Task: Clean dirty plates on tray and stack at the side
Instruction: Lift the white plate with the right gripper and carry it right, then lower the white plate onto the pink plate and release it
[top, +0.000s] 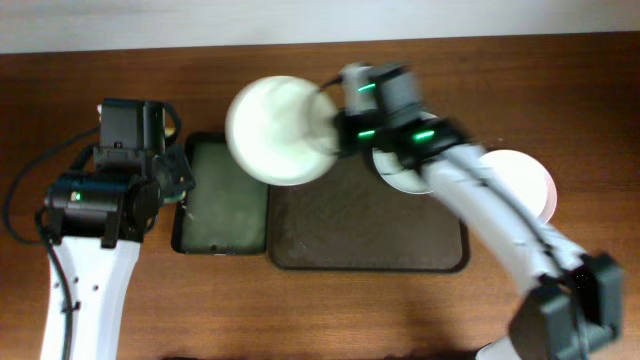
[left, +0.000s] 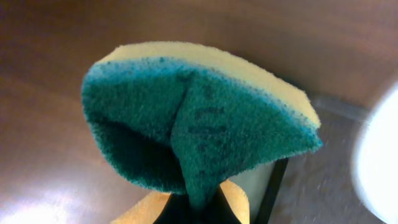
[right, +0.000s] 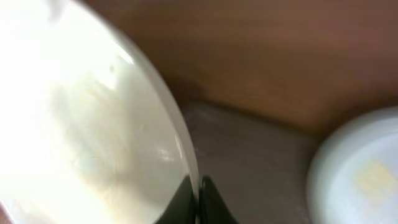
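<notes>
The third plate (top: 524, 184) lies below my right gripper, to its right in the overhead view. The white plate's rim goes that way and down next, for stacking and release.
My right gripper (top: 338, 128) is shut on the rim of a white plate (top: 277, 130) and holds it lifted and tilted over the left end of the dark brown tray (top: 370, 235). The plate fills the left of the right wrist view (right: 87, 124), its rim pinched between the fingers (right: 198, 196). A second plate (top: 405, 178) with a yellow smear (right: 373, 171) lies on the tray under the right arm. A third plate (top: 525, 185) lies on the table right of the tray. My left gripper (top: 172, 172) is shut on a green-and-yellow sponge (left: 199, 118).
A narrower black tray with a greenish inside (top: 220, 195) lies left of the brown tray, beside my left gripper. The wooden table (top: 560, 80) extends behind and to the right.
</notes>
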